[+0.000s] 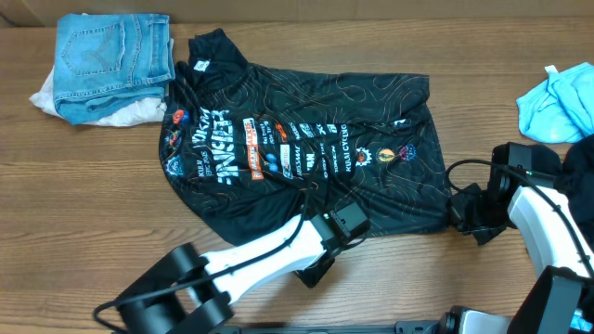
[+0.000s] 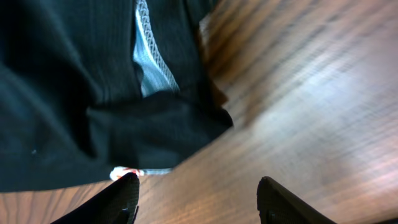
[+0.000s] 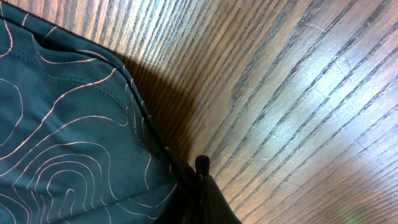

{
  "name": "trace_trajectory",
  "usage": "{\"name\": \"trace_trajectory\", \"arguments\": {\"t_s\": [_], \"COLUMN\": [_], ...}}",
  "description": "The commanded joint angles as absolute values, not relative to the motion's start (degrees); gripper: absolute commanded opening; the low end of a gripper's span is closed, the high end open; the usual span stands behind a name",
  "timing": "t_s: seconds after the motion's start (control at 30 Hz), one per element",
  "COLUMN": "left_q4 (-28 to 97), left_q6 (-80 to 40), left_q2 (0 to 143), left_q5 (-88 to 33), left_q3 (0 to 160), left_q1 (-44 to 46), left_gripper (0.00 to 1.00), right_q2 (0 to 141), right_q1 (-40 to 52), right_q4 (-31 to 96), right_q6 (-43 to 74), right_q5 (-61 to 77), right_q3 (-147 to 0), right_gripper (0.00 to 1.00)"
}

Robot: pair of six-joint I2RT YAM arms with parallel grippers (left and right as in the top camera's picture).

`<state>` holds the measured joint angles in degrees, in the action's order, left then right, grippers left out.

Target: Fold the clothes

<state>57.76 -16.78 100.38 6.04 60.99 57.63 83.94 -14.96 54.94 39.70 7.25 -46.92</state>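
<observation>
The left gripper moves down next and brings its open fingers around the loose edge of the bunched fold (image 2: 191,140), as they still straddle bare wood beside it.
A black cycling jersey (image 1: 297,153) with orange contour lines and sponsor logos lies spread across the table. My left gripper (image 1: 320,266) is open just off the jersey's near hem; in the left wrist view its fingers (image 2: 198,199) straddle bare wood below the jersey's dark hem (image 2: 124,112). My right gripper (image 1: 464,215) is at the jersey's right hem corner and shut on it; in the right wrist view the fingers (image 3: 200,171) pinch the edge of the fabric (image 3: 74,124).
Folded blue jeans (image 1: 109,57) lie on a white garment (image 1: 56,97) at the back left. A light blue garment (image 1: 557,100) sits at the right edge. Wooden table (image 1: 83,213) all round.
</observation>
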Motion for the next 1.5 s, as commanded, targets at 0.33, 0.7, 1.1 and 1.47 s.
{"name": "trace_trajectory", "arguments": {"t_s": [0.33, 0.7, 1.1, 1.47], "left_q4": [55.13, 54.92, 52.84, 51.96], "left_q6": [-16.01, -15.79, -15.20, -13.67], "left_q2": [104.62, 104.62, 104.71, 104.75], "left_q5": [5.56, 6.44, 7.03, 6.52], "left_q3": [60.84, 60.84, 60.80, 60.80], "left_q1": [57.28, 57.28, 56.82, 54.17], "left_gripper": [0.58, 0.24, 0.40, 0.40], "right_q2": [82.72, 82.72, 82.72, 82.72], "right_q1": [-15.14, -15.14, -15.14, -15.14], "right_q4": [54.74, 54.78, 54.81, 54.78], "right_q6": [38.76, 38.76, 37.87, 37.89], "right_q5": [7.16, 7.18, 7.97, 8.27], "right_q3": [-48.10, -48.10, -48.10, -48.10], "right_gripper": [0.04, 0.04, 0.04, 0.04]}}
